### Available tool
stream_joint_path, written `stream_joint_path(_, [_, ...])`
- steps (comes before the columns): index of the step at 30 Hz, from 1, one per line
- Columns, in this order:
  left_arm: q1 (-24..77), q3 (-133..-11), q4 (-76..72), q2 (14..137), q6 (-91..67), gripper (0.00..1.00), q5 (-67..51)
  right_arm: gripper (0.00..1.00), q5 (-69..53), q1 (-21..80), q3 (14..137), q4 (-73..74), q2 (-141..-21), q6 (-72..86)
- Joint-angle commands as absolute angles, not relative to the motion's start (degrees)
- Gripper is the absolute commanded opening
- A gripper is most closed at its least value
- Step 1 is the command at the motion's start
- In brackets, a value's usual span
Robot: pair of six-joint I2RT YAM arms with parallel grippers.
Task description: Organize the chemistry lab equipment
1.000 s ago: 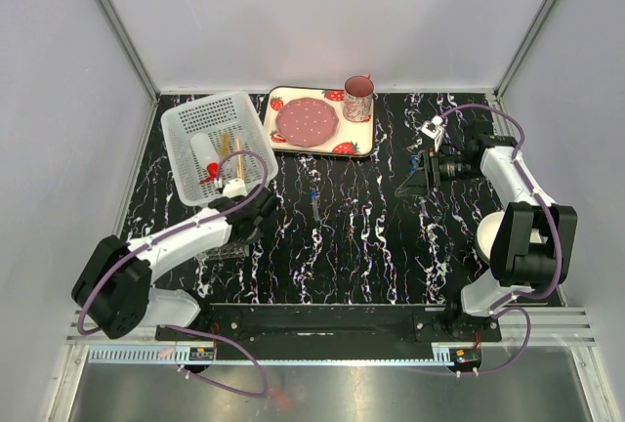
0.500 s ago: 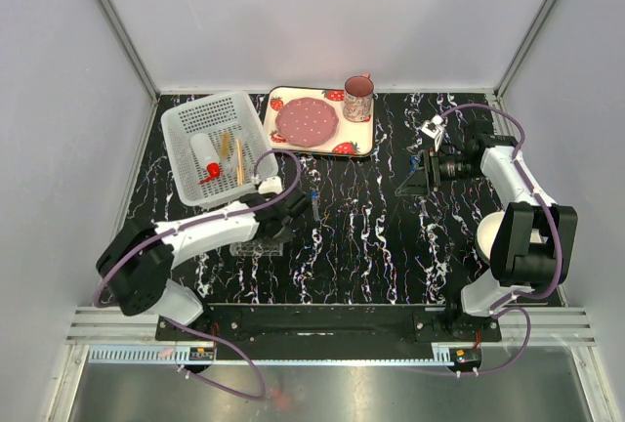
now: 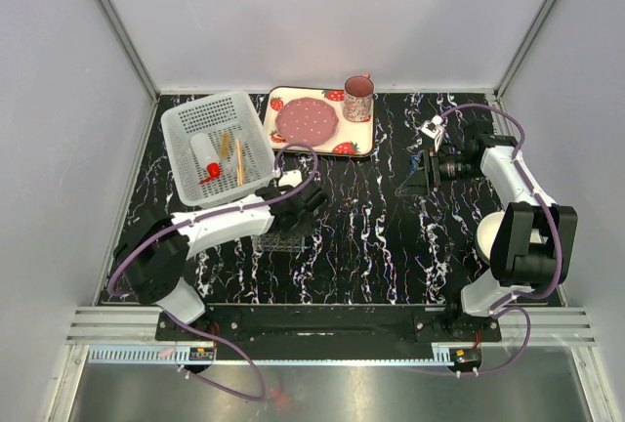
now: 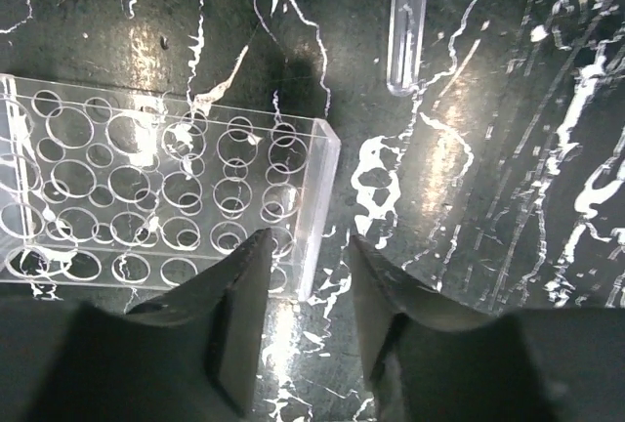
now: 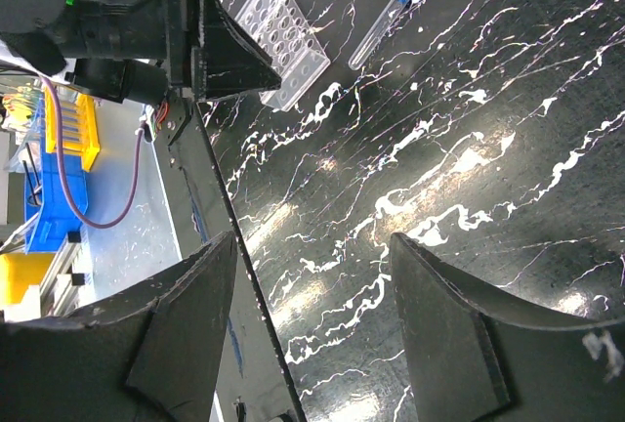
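Note:
Next, my right gripper will tip its slanted open fingers downward and lower them around a tube, as bits of blue tube show beneath my gripper in the top view.
The clear plastic grid tube rack (image 4: 166,197) lies on the black marbled table, also visible from above (image 3: 279,242). My left gripper (image 4: 308,246) hovers low over the rack's right end, jaws apart, with the end wall just ahead of the gap and nothing clamped. A clear blue-capped tube (image 5: 386,20) lies just beyond the rack; its bare end (image 4: 405,21) shows in the left wrist view. From above, the left gripper (image 3: 311,199) covers the tube. The red-capped bottle (image 3: 207,158) and wooden sticks (image 3: 232,153) lie in a white basket (image 3: 210,109). My right gripper (image 3: 408,180) hangs open and empty at the right.
A strawberry-printed tray (image 3: 361,145) with a pink plate (image 3: 307,121) and a mug (image 3: 358,98) stands at the back centre. White walls enclose the table on three sides. The right wrist view shows the table's near edge (image 5: 244,275) between its fingers.
My left arm has swung to the right, bringing the rack with it from the near left towards the middle. Its jaws have widened. The right arm has not moved.

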State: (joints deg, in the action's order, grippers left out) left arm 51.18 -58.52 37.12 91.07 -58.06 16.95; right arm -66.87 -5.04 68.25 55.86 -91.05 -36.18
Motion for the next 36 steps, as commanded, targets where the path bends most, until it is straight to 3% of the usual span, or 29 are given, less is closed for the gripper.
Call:
stream_joint_path(1, [51.24,-59.06,34.72,83.60,-55.64,0.48,17.40,0.70,-66.27,-5.36,69.87,55.90,-90.53,-37.53])
stream_joint_path(9, [49.93,-52.67,26.48,71.03,-46.07,0.92,15.74,0.70,-56.97,-5.36,69.08,49.76,-88.16,-31.22])
stream_joint_path(12, [46.86,-47.40,22.86,64.37,-41.84,0.99,12.05,0.70,-45.82,-5.27,69.69,45.80,-87.45,-24.89])
stream_joint_path(15, [43.43,-42.04,19.69,55.77,-39.03,0.99,8.27,0.68,-33.35,-5.36,71.89,45.88,-89.02,-21.80])
stream_joint_path(22, [38.50,-33.41,17.58,39.93,-36.83,0.99,2.29,0.64,-22.60,-4.22,69.88,47.55,-91.67,-22.23])
stream_joint_path(36, [38.06,-28.83,17.23,34.80,-38.76,0.99,0.35,0.57,-12.93,-0.35,66.97,42.81,-101.42,-20.48])
